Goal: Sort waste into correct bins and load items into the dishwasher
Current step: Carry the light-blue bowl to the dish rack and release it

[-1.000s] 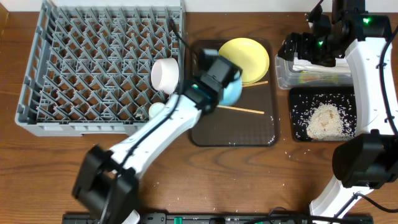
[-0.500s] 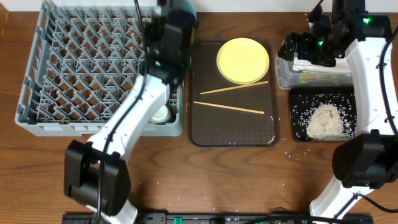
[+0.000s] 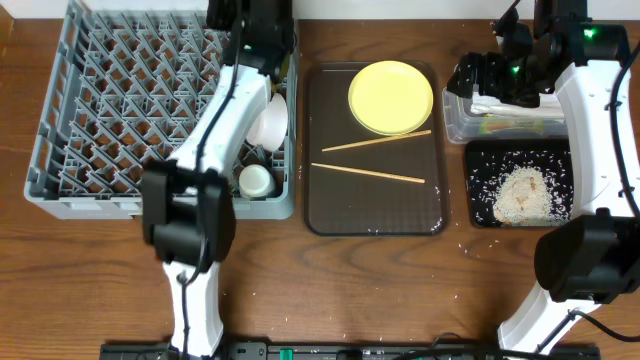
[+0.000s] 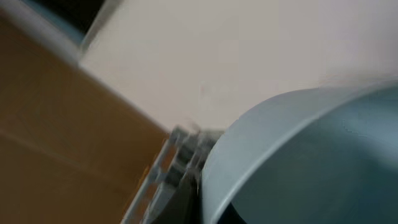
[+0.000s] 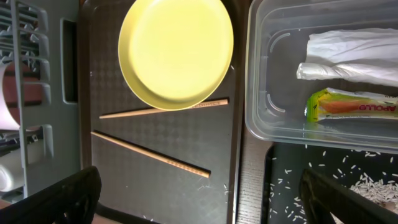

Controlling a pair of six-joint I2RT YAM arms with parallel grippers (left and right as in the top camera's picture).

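The white bowl and cup take the nearer slots, so the robot's left gripper will next go down into the dish rack's far end, toward its tray-side edge.
My left gripper [image 3: 256, 22] is over the far right corner of the grey dish rack [image 3: 120, 110]. In the blurred left wrist view it is shut on the rim of the light blue bowl [image 4: 305, 162]. The bowl is hidden under the arm in the overhead view. A white bowl [image 3: 268, 118] and a small white cup [image 3: 255, 180] sit in the rack. The yellow plate [image 3: 391, 97] and two chopsticks [image 3: 375, 142] lie on the brown tray [image 3: 330, 215]. My right gripper [image 5: 205, 205] is open and empty, high above the tray's right edge.
The clear tub [image 3: 455, 125] holds the white napkin [image 5: 354, 59] and the yellow-green wrapper [image 5: 351, 106]. The black tray [image 3: 478, 150] in front of it holds rice [image 3: 520, 192]. A few loose grains lie on the table near the tray.
My left arm carried the light blue bowl off the brown tray, left and back to the rack's far right corner. My right arm has not moved.
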